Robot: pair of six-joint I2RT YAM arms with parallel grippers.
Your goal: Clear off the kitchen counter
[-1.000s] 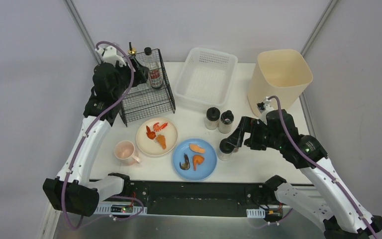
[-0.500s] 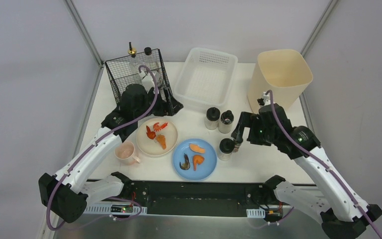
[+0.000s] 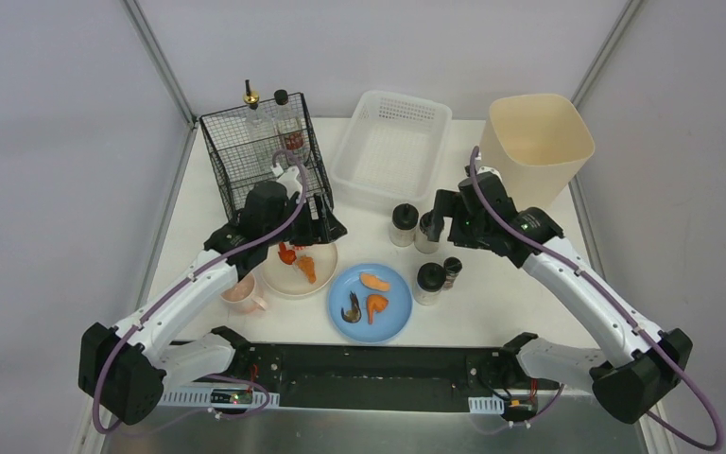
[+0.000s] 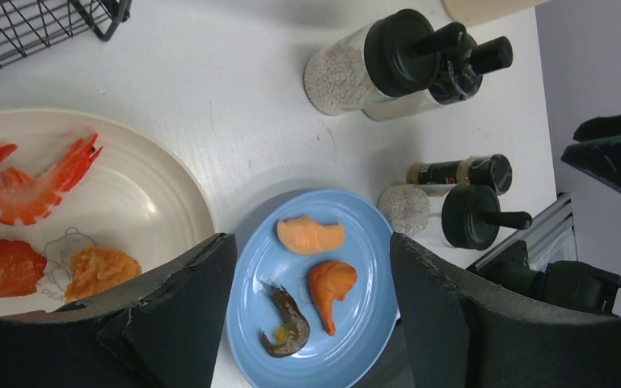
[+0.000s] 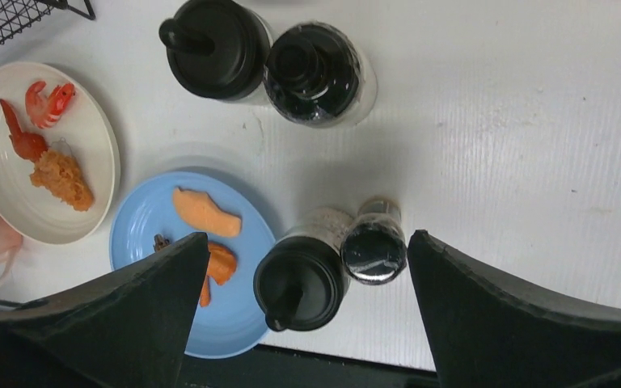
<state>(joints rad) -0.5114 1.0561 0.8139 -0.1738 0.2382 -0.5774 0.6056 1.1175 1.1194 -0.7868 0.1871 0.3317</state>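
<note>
My right gripper shifts down over the far jar lid nearer the bin next, since it lies below, to the left in the top view and outside my fingers.
The white kitchen counter (image 3: 501,312) bears a blue plate (image 3: 370,303) with three food pieces, a cream plate (image 3: 298,274) with shrimp, a pink cup (image 3: 239,288), three black-lidded jars and a small dark bottle (image 3: 451,271). My left gripper (image 3: 319,227) is open and empty above the cream plate's far edge; its wrist view looks down on the blue plate (image 4: 369,323). My right gripper (image 3: 442,218) is open and empty above the two far jars (image 3: 404,225); its wrist view shows the near jar (image 5: 301,279) and the small bottle (image 5: 374,246) between its fingers, below them.
A black wire rack (image 3: 263,156) with two bottles stands at the back left. A white perforated basket (image 3: 392,147) is at the back middle and a cream bin (image 3: 532,147) at the back right. The near jar (image 3: 429,282) touches the small bottle.
My left arm has left the wire rack and swung near and right, over the cream plate. My right gripper has drawn back from the small bottle, toward the far jars.
</note>
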